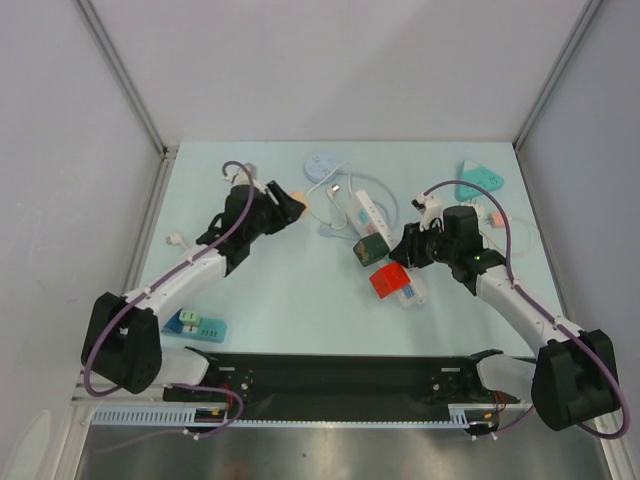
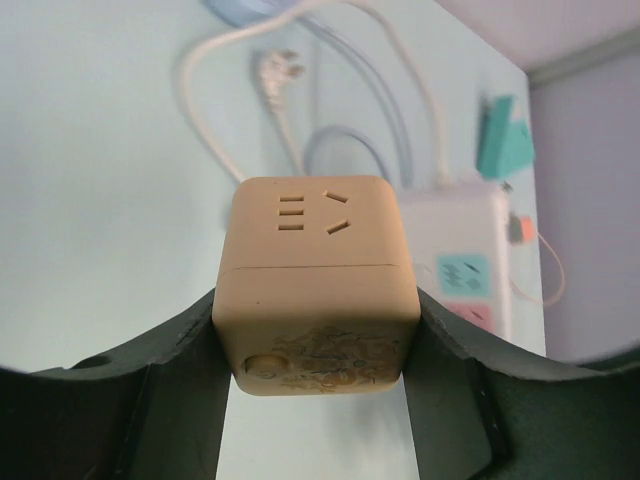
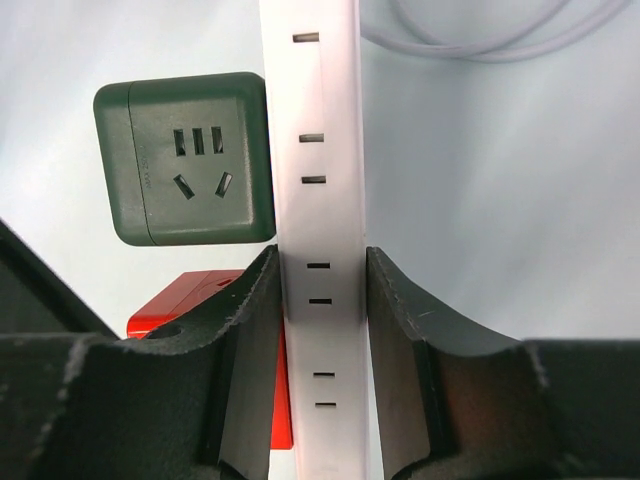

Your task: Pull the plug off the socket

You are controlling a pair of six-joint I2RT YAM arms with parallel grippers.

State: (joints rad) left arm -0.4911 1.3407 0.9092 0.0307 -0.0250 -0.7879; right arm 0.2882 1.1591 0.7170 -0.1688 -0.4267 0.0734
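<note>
I will next move my left gripper down and to its left in the top view to let go of the tan plug, because bare tabletop clear of the white power strip lies there.
My left gripper [image 1: 287,209] is shut on a tan cube plug [image 1: 297,203]. In the left wrist view the cube [image 2: 315,270] sits squarely between the two dark fingers [image 2: 180,360], its socket face up, apart from the strip. My right gripper [image 1: 408,245] is shut on the white power strip [image 1: 366,212]. In the right wrist view the strip [image 3: 320,180] runs straight up between the pads [image 3: 250,320]. A dark green cube plug [image 3: 185,160] and a red cube plug [image 3: 185,290] stick out of its left side; both also show in the top view, green [image 1: 368,248] and red [image 1: 388,281].
A white cable [image 1: 330,195] loops behind the strip, by a pale blue round unit [image 1: 322,163]. A teal triangular socket [image 1: 482,176] lies back right. A blue strip [image 1: 197,324] lies near left. A loose white plug [image 1: 178,240] lies at the left.
</note>
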